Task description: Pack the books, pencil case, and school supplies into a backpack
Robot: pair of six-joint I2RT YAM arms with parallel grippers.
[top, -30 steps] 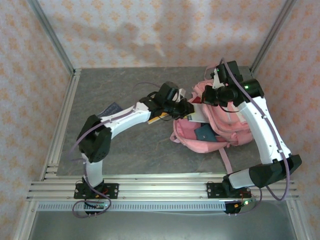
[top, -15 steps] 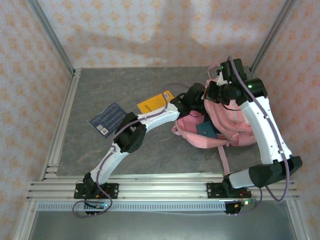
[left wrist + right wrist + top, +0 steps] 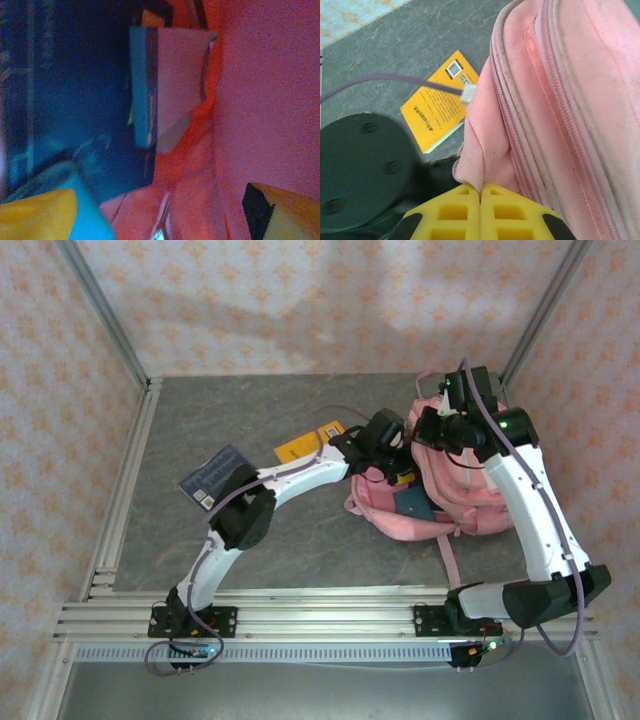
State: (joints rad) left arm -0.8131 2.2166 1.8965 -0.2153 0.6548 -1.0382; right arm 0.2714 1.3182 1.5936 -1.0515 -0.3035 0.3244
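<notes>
The backpack's pink rim fabric comes down next as my right gripper eases back over the backpack's opening (image 3: 393, 498) to release it, since books already lie inside the pink lining.
The pink backpack (image 3: 455, 502) lies on the table at right, its mouth facing left. My right gripper (image 3: 480, 189) is shut on the pink rim fabric and holds the mouth up (image 3: 432, 432). My left gripper (image 3: 393, 460) is inside the mouth, open, its yellow fingers (image 3: 35, 215) wide apart with nothing between them. Inside the pink lining (image 3: 265, 100) I see a navy book (image 3: 55, 75) and a volume with a teal spine and pale face (image 3: 170, 85). An orange-yellow book (image 3: 303, 447) (image 3: 437, 110) lies on the table left of the backpack. Farther left lies a dark blue checked book (image 3: 214, 478).
A teal square (image 3: 410, 503) lies inside the backpack's mouth. A pink strap (image 3: 450, 558) trails toward the near edge. Aluminium frame rails (image 3: 130, 490) border the grey table at left, with patterned walls behind. The left arm's purple cable (image 3: 395, 80) crosses above the orange book.
My left gripper pushed right, deeper into the backpack, and opened, letting go of the pale item it carried. The orange-yellow book is now uncovered. The right gripper kept its hold on the rim.
</notes>
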